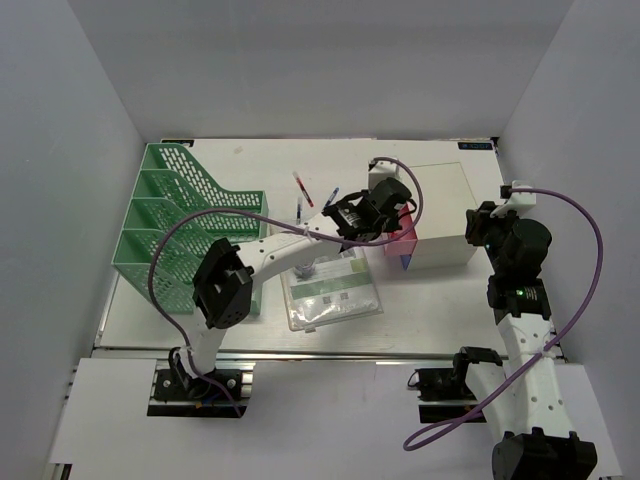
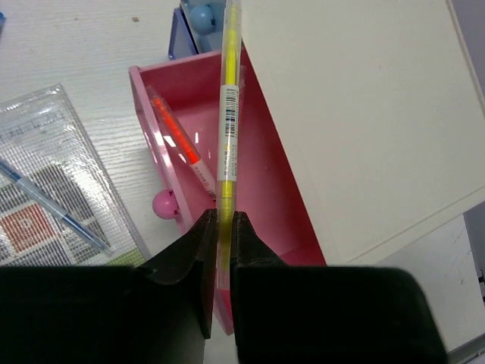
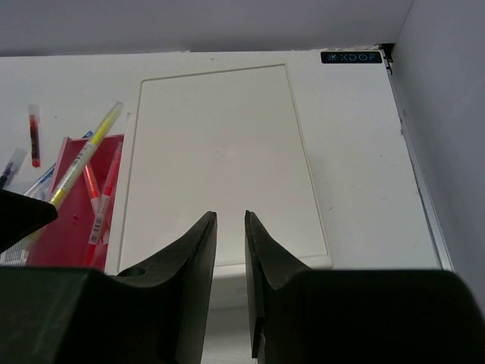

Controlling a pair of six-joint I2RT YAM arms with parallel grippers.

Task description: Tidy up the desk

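Observation:
The bare bottom of the pink drawer by the white box (image 2: 364, 114) is below, so my left gripper will lower the highlighter toward it, clear of the orange pen, and let go.
My left gripper (image 2: 224, 216) is shut on a yellow highlighter (image 2: 227, 114), which points forward over the open pink drawer (image 2: 258, 189) of the white box (image 2: 364, 114). An orange pen (image 2: 178, 136) lies inside that drawer. From above, the left gripper (image 1: 385, 205) hangs at the box's left side on the white desk (image 1: 250, 165). My right gripper (image 3: 230, 216) stands open with a narrow gap and nothing in it, above the near edge of the box's flat top (image 3: 220, 152). The highlighter (image 3: 83, 163) also shows in the right wrist view over the drawer (image 3: 72, 220).
A green mesh file rack (image 1: 185, 225) stands at the left. A clear plastic pouch (image 1: 330, 290) with papers lies mid-desk, a blue pen (image 2: 53, 208) on it. Loose pens (image 1: 302, 188) lie behind the left arm. A blue drawer with a knob (image 2: 201, 15) sits beside the pink one.

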